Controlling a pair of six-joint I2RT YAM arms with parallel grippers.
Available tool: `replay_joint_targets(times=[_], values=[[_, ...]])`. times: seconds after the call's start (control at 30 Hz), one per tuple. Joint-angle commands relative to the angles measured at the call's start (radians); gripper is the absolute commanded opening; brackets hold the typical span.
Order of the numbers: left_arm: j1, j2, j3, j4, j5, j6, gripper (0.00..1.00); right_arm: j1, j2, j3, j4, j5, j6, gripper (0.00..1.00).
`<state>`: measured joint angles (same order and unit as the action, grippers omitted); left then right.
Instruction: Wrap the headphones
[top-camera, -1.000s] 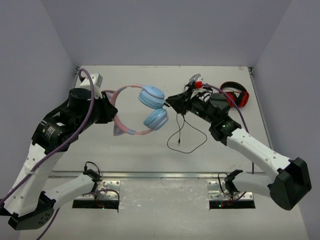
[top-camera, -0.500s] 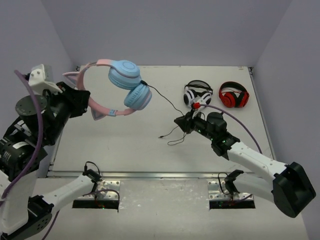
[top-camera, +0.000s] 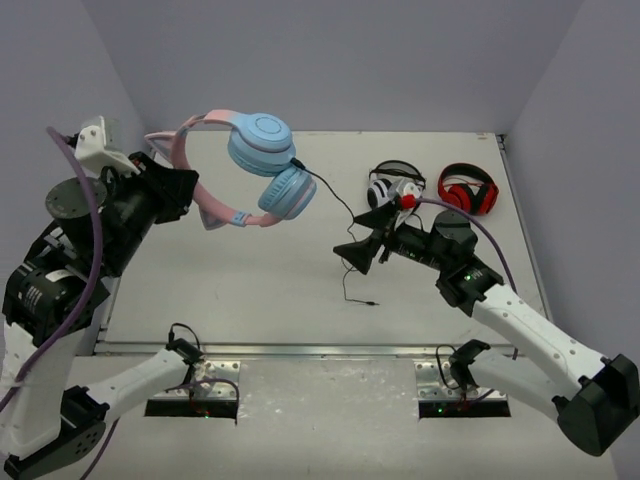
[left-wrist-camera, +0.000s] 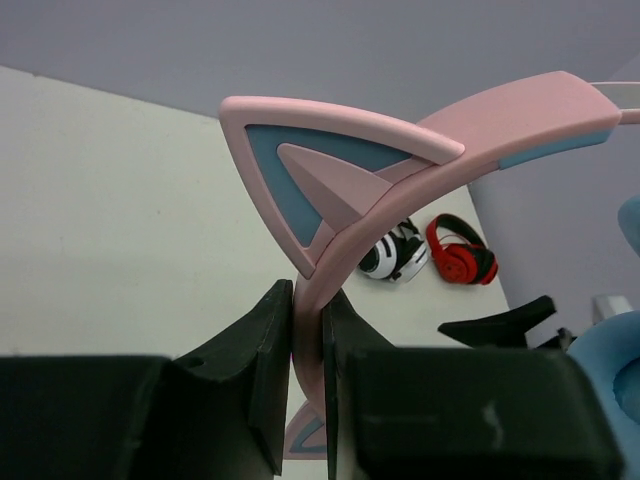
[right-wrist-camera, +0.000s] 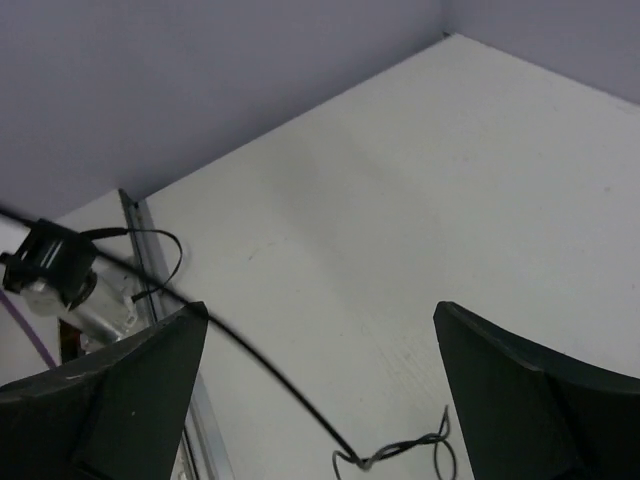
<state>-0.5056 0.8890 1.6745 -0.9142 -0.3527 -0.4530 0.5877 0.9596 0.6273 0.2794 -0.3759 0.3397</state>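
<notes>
The cable is slack, and my right gripper will move toward it next, to the left in the top view, onto the cable's hanging part (top-camera: 350, 219) (right-wrist-camera: 292, 389).
The headphones (top-camera: 262, 165), with a pink cat-eared headband and light blue ear cups, hang in the air over the table's left rear. My left gripper (top-camera: 188, 196) is shut on the headband (left-wrist-camera: 345, 240), just below one cat ear (left-wrist-camera: 300, 185). The thin black cable (top-camera: 345, 215) drops from the lower cup to the table, where its end lies loose. My right gripper (top-camera: 357, 250) is open at mid table. In the right wrist view the cable (right-wrist-camera: 270, 368) runs slack between the wide-apart fingers (right-wrist-camera: 120, 400) of that gripper (right-wrist-camera: 320, 312).
A white-and-black pair (top-camera: 395, 188) and a red-and-black pair (top-camera: 470, 190) lie at the table's back right, just behind my right arm. A metal rail (top-camera: 300, 350) runs along the near edge. Walls close the left, back and right sides.
My right gripper has opened and let the cable go, after pulling it toward the near side. My left arm has lifted the headphones up and back.
</notes>
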Motion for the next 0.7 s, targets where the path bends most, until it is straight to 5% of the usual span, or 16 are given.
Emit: replay_joint_targets(times=[0.0, 0.07, 0.2, 0.53, 0.67], values=[[-0.010, 0.024, 0.020, 0.089, -0.017, -0.032, 0.00, 0.000, -0.048, 0.055, 0.043, -0.300, -0.013, 0.99], [-0.010, 0.036, 0.033, 0.061, -0.043, -0.033, 0.00, 0.000, -0.077, 0.089, -0.003, -0.377, -0.030, 0.99], [-0.010, 0.034, 0.011, 0.084, 0.000, -0.030, 0.00, 0.001, -0.105, 0.084, -0.011, -0.120, -0.018, 0.97], [-0.010, 0.027, -0.021, 0.104, 0.049, -0.055, 0.00, 0.001, 0.112, 0.195, -0.028, -0.066, -0.087, 0.97], [-0.008, 0.022, -0.022, 0.115, 0.034, -0.069, 0.00, 0.003, 0.172, 0.193, 0.044, -0.144, -0.032, 0.83]])
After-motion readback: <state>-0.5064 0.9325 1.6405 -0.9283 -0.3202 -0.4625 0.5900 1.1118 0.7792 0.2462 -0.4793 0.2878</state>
